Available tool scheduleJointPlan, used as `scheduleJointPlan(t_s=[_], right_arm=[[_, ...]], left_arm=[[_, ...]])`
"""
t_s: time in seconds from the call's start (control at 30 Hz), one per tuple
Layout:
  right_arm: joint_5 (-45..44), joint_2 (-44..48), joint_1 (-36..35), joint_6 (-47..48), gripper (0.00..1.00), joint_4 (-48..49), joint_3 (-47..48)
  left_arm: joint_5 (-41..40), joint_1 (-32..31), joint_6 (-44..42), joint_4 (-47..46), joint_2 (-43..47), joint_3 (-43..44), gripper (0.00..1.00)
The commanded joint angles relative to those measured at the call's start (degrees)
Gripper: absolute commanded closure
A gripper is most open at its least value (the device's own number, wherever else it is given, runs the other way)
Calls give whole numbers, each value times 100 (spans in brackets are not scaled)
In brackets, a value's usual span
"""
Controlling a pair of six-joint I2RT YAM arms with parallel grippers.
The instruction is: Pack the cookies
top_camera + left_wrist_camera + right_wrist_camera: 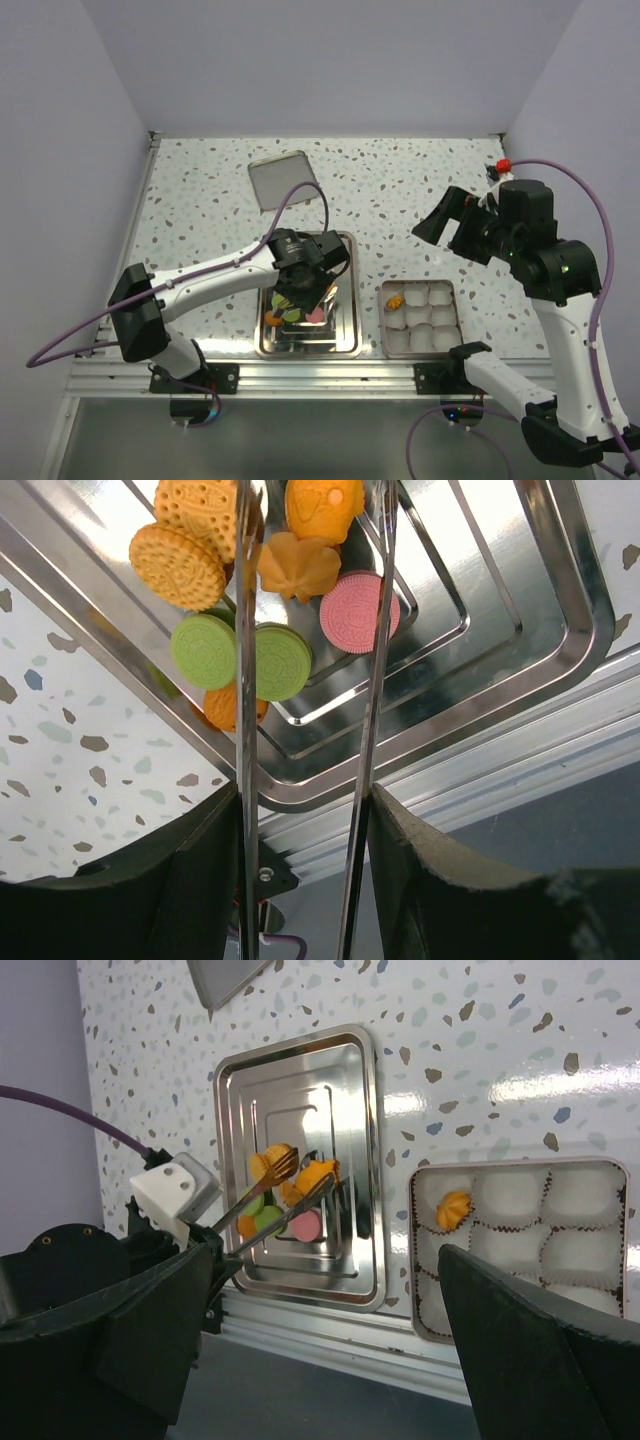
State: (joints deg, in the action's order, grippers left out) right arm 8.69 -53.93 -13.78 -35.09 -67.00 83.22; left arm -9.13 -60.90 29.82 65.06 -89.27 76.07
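The top-middle paper cup (417, 295) is empty, so my left gripper should next close on the orange cookie, lift it, carry it across to the tin and lower it into that cup to release.
Several cookies (358, 611), orange, green and one pink, lie piled in a steel tray (345, 340). My left gripper (305, 810) is shut on a pair of metal tongs (245, 680) and hangs above the tray's near edge. The tongs reach down into the pile, with an orange cookie (322, 505) between their tips; I cannot tell whether it is pinched. One orange cookie (455, 1208) sits in the top-left paper cup of the square tin (420, 286). My right gripper (450, 225) stands open and empty, raised above the table behind the tin.
The tin's lid (285, 180) lies flat on the speckled table behind the tray. Tray and tin sit side by side near the table's front rail (300, 368). The left arm stretches over the tray from the left.
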Motion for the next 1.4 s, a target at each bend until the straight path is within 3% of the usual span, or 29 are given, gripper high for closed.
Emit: scheduleJointPlan(t_s=[0.0, 0.3, 0.5, 0.63, 0.9, 1.07, 1.37], right_arm=[[36, 14, -19, -59, 1, 196, 1], [45, -12, -19, -42, 1, 214, 1], [63, -21, -19, -50, 1, 214, 63], [63, -12, -11, -42, 1, 170, 115], [28, -56, -11, -33, 1, 47, 396], [-78, -91, -11, 11, 1, -50, 634], [-113, -56, -11, 64, 1, -173, 722]], left_arm=[[69, 0, -170, -248, -46, 110, 46], [86, 52, -187, -292, -11, 56, 67], [-80, 263, -161, -11, -28, 715, 68], [-151, 325, -222, 244, -142, 1592, 68], [252, 141, -231, 307, -503, 2850, 69], [709, -246, -197, -246, -644, 3107, 69], [1456, -448, 102, -1600, -793, 2641, 69]])
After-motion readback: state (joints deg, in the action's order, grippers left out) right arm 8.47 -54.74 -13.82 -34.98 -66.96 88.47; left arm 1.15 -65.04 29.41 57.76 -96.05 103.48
